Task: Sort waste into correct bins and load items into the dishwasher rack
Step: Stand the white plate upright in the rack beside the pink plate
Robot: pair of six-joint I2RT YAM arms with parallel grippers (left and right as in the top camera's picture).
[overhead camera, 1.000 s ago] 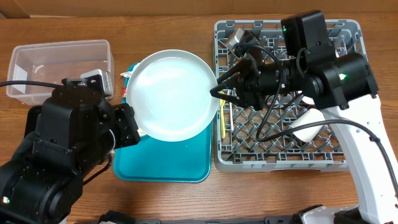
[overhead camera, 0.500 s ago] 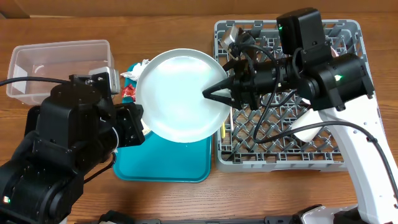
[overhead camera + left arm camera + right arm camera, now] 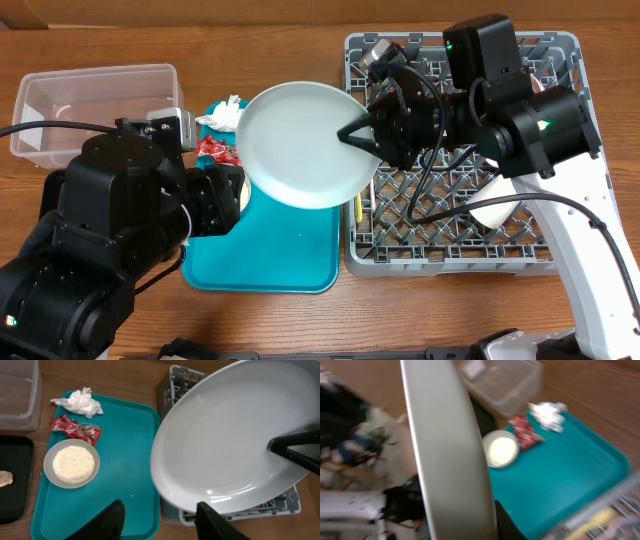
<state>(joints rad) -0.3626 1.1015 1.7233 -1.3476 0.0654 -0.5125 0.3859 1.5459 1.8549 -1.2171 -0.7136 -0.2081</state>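
Observation:
I will next move my right gripper over the rack (image 3: pixel 450 262), tilt the plate (image 3: pixel 300 145) more steeply and lower it among the rack's wires next to the white cup, because it hangs over the seam between tray and rack.
A pale round plate (image 3: pixel 300 145) hangs tilted over the seam between the teal tray (image 3: pixel 290 250) and the dishwasher rack (image 3: pixel 450 262). My right gripper (image 3: pixel 357 134) is shut on the plate's right rim. In the right wrist view the plate (image 3: pixel 447 445) stands edge-on against one black finger (image 3: pixel 509 525). My left gripper (image 3: pixel 160 504) is open below the plate (image 3: pixel 225 445), apart from it and holding nothing. On the tray lie a crumpled napkin (image 3: pixel 80 402), a red wrapper (image 3: pixel 76 428) and a small grey bowl (image 3: pixel 71 463) of rice.
A clear tub (image 3: pixel 95 110) stands at the back left. Beside the teal tray is a black tray (image 3: pixel 12 477) holding a brown scrap (image 3: pixel 4 477). In the rack are a white cup (image 3: pixel 495 205) and a yellow utensil (image 3: pixel 360 205) at its left edge.
The plate has moved right toward the rack and tilted up. My left gripper has let go of it and opened. My right gripper has closed on the rim.

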